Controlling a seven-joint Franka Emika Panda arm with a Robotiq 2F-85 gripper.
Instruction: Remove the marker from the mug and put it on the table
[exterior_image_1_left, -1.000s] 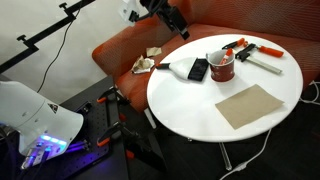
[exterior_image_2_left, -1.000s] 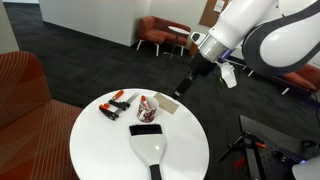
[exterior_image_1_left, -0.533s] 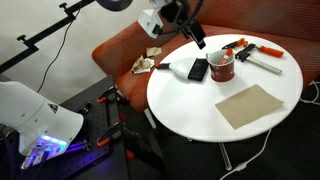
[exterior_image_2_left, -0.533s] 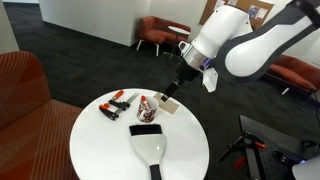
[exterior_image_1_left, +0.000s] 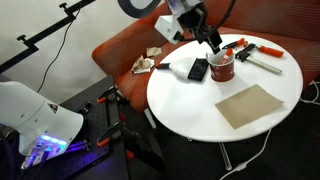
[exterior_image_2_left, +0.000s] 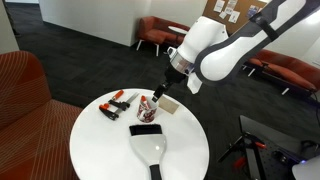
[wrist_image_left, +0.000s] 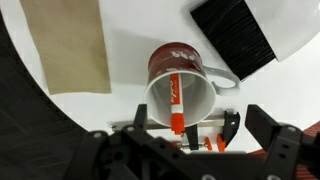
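Note:
The gripper lowers and shifts outward over the mug's opening next, bringing its fingers on either side of the marker's orange-red end past the mug's rim.
The dark red mug stands on the round white table and shows in both exterior views. The marker, a pale barrel with an orange-red capped end, leans inside the mug with that end over the rim. In the wrist view my gripper is open, with its dark fingers either side of the mug's mouth and nothing held. In both exterior views the gripper hangs just above the mug.
A tan square mat lies near the mug. A black brush-like block lies beside the mug. Red-and-black tools lie behind it. A red sofa stands past the table edge.
The arm has swung in over the table and come down, bringing the open gripper from off to the side to just above the mug.

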